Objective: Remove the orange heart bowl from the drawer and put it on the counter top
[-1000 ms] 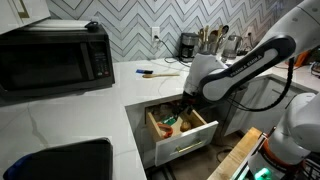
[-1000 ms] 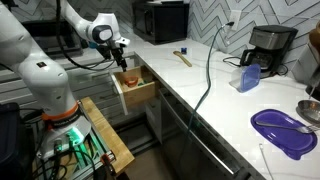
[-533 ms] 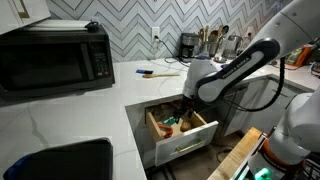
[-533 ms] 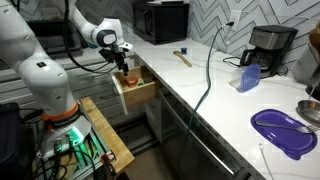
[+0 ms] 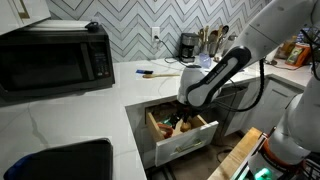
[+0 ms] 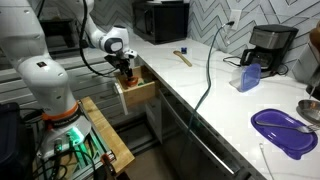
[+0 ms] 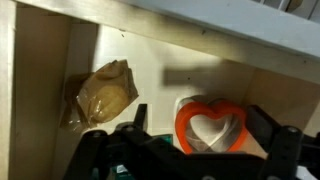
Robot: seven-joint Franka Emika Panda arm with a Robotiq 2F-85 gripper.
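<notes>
The orange bowl's upturned hollow leaves room for one finger inside, so my gripper will next go down toward the bottom of the drawer and straddle the orange bowl's rim nearest the tan item (image 7: 181, 127).
The orange heart bowl (image 7: 210, 125) lies on the drawer floor in the wrist view, hollow side up. My gripper (image 7: 198, 128) is open, with one dark finger on each side of the bowl, and I cannot tell if they touch it. The drawer (image 5: 186, 140) is pulled open below the counter top (image 5: 70, 112). In both exterior views the gripper (image 5: 184, 118) reaches down into the drawer (image 6: 138, 95) and the orange of the bowl shows. The white counter top (image 6: 215, 100) runs alongside.
A crumpled tan item (image 7: 104, 92) lies in the drawer beside the bowl, near the wooden side (image 7: 40, 70). On the counter are a microwave (image 5: 55, 55), a blue-handled utensil (image 5: 155, 72), a coffee maker (image 6: 268, 48) and a purple plate (image 6: 284, 132). A black item (image 5: 60, 160) sits near the front in the first exterior view.
The arm has swung lower and the gripper has gone down from above the drawer into it, closing in on the bowl.
</notes>
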